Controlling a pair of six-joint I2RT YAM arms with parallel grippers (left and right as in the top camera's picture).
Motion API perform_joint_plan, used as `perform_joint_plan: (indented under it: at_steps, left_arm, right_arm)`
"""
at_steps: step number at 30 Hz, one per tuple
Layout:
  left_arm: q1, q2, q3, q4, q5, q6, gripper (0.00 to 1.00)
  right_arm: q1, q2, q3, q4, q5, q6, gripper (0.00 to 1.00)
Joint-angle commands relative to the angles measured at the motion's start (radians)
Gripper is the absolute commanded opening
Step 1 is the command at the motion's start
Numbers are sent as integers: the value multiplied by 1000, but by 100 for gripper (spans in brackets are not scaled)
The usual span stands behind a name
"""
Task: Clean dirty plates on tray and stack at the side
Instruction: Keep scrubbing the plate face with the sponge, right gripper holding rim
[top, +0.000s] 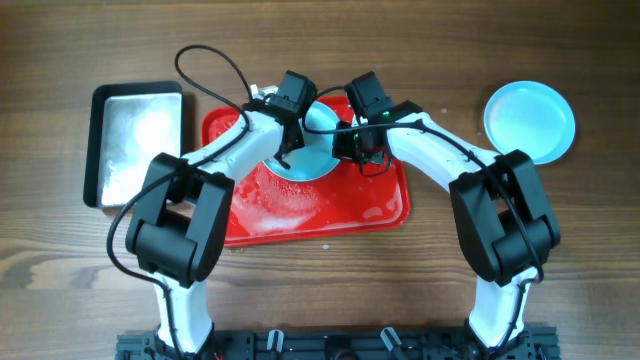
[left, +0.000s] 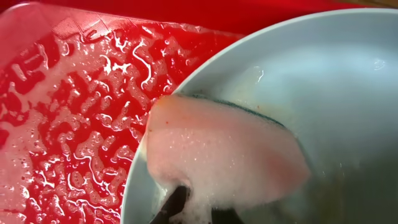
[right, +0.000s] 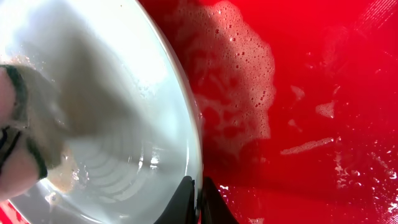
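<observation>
I should next lift my left gripper off the plate, move to the silver metal pan (top: 130, 160) and release the sponge inside, as it is empty beside the tray (top: 300, 215).
A pale blue plate (top: 310, 160) sits tilted over the red tray (top: 300, 215), between my two grippers. My left gripper (top: 290, 128) is shut on a sudsy pink sponge (left: 230, 155) with a green scrub layer. The sponge lies pressed on the plate's inner face (left: 323, 81), and a little foam clings around the left gripper's fingertips. My right gripper (right: 199, 199) is shut on the plate's rim (right: 186, 124), one finger inside and one outside. A second pale blue plate (top: 530, 120) lies on the table at the far right.
A silver metal pan (top: 135, 140) with a black rim stands left of the tray. The tray floor (left: 74, 124) is wet with beads of suds, and a foam patch (right: 236, 93) lies beside the held plate. Both arms reach in over the tray.
</observation>
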Motion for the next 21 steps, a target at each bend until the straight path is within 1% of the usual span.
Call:
perform_joint_plan:
  at_steps: [1, 3, 5, 7, 8, 9, 12, 14, 16, 18, 21]
  left_arm:
    - [52, 157, -66, -80, -151, -43, 4]
    - [70, 157, -20, -227, -139, -25, 4]
    - [86, 157, 7, -305, -69, 49, 4]
    - [117, 157, 52, -458, 9, 67, 4]
    - [127, 157, 68, -496, 34, 81, 4]
    - [137, 157, 88, -531, 80, 123, 4]
    - [150, 157, 179, -603, 244, 224, 4]
    - [150, 157, 262, -641, 327, 264, 4]
    - [150, 153, 356, -710, 346, 274, 4]
    - [150, 131, 403, -752, 346, 273, 4]
    - [150, 27, 411, -745, 345, 272, 4]
  right_arm:
    - [-5, 20, -3, -16, 30, -15, 4]
    - [-5, 20, -3, -13, 24, -20, 4]
    - [-5, 20, -3, -12, 22, -21, 4]
    - [-5, 20, -3, -11, 16, -24, 4]
    - [-5, 20, -3, -11, 16, -24, 4]
    - [-5, 20, -3, -11, 16, -24, 4]
    - [-5, 20, -3, -12, 16, -27, 4]
    - [-5, 20, -3, -12, 16, -27, 4]
    - [-5, 20, -3, -12, 16, -27, 4]
    - [-5, 20, -3, -12, 16, -28, 4]
    - [-5, 20, -3, -12, 16, -27, 4]
